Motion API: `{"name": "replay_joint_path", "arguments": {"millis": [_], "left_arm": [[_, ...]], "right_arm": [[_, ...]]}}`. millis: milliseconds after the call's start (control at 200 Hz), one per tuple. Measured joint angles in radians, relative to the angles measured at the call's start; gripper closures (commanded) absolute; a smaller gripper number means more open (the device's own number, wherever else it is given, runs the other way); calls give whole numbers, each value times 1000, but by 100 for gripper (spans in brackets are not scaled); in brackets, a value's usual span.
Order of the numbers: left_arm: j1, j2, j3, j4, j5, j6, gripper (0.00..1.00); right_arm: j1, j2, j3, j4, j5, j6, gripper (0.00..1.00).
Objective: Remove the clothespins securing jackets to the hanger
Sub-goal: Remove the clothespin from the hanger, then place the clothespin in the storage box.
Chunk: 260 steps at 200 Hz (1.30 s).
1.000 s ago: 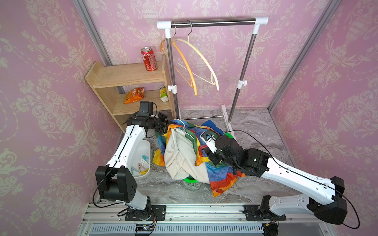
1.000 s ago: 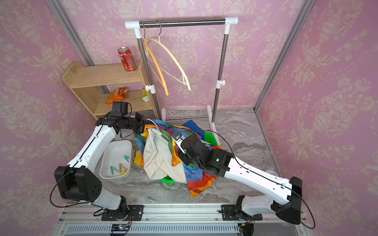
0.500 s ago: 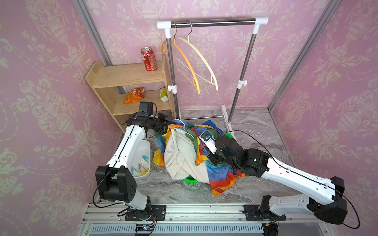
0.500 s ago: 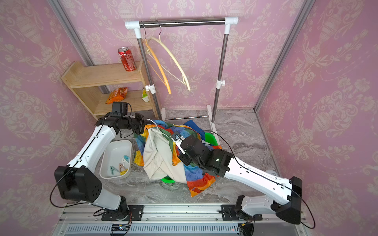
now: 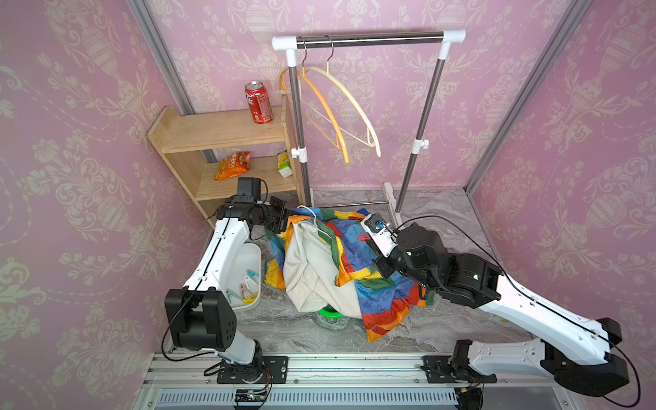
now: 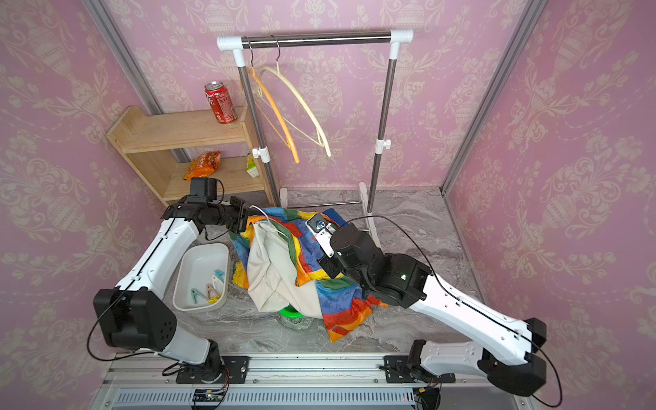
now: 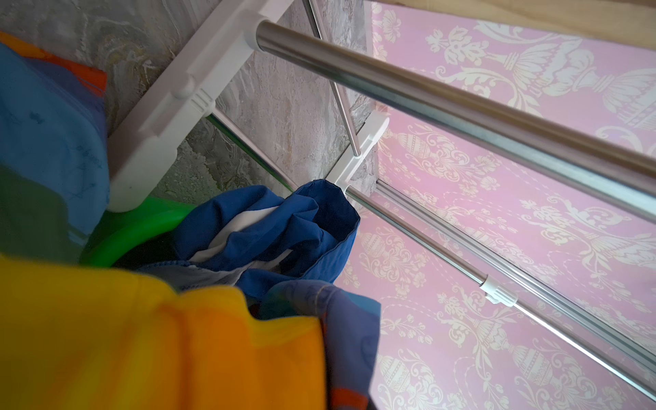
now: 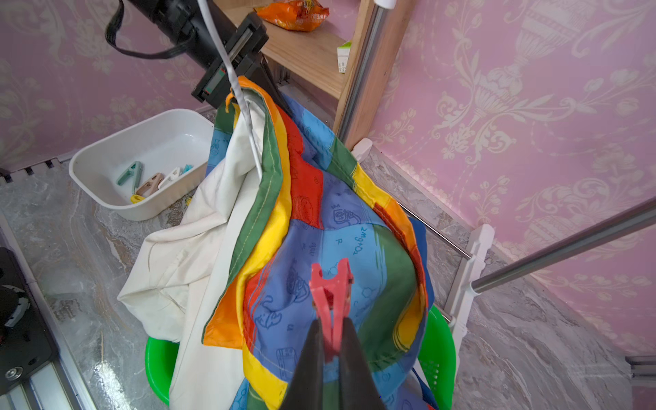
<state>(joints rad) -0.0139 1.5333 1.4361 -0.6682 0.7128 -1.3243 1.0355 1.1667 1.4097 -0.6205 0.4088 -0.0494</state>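
I should next carry the red clothespin back and across past the cream lining [image 5: 309, 269] with my right gripper and release it at the tray's near end [image 5: 246, 294], since other clothespins are there.
The rainbow patchwork jacket [image 5: 358, 248] with cream lining [image 5: 309, 269] hangs from a white hanger [image 5: 308, 212] over a green basket [image 5: 328, 314]. My left gripper [image 5: 284, 217] is shut at the jacket's collar, and fabric [image 7: 106, 337] hides its jaws in the left wrist view. My right gripper [image 8: 331, 328] is shut on the handles of a red clothespin [image 8: 332, 291]. The pin's mouth is spread open in the air, clear of the jacket [image 8: 319, 220]. A blue jacket [image 7: 269, 227] lies in the basket [image 7: 142, 227]. Several clothespins [image 5: 248, 285] lie in a white tray [image 5: 252, 250].
Behind the jacket a clothes rail [image 5: 369, 37] carries two bare hangers [image 5: 340, 117]; its white foot [image 5: 390, 206] stands close to my right wrist. A wooden shelf [image 5: 220, 131] at the back left holds a red can [image 5: 258, 103] and a snack bag [image 5: 232, 165].
My right gripper has shut on the red clothespin. My right arm has risen; my left arm and the jacket have barely shifted.
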Motion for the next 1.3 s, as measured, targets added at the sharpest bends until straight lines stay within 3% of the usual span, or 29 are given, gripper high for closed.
{"name": "replay_joint_path", "arguments": {"millis": [135, 280, 645, 926, 1301], "left_arm": [[12, 7, 2, -2, 0, 0, 100], [25, 64, 17, 31, 22, -22, 100], [102, 242, 264, 43, 122, -22, 100], [111, 264, 317, 26, 170, 21, 100], [112, 264, 330, -11, 203, 75, 100]], "right_arm": [[1, -29, 62, -24, -33, -2, 100], [27, 13, 81, 12, -158, 13, 100], [73, 380, 84, 219, -485, 53, 100], [87, 759, 339, 378, -646, 89, 100], [142, 1134, 692, 407, -689, 142, 100]]}}
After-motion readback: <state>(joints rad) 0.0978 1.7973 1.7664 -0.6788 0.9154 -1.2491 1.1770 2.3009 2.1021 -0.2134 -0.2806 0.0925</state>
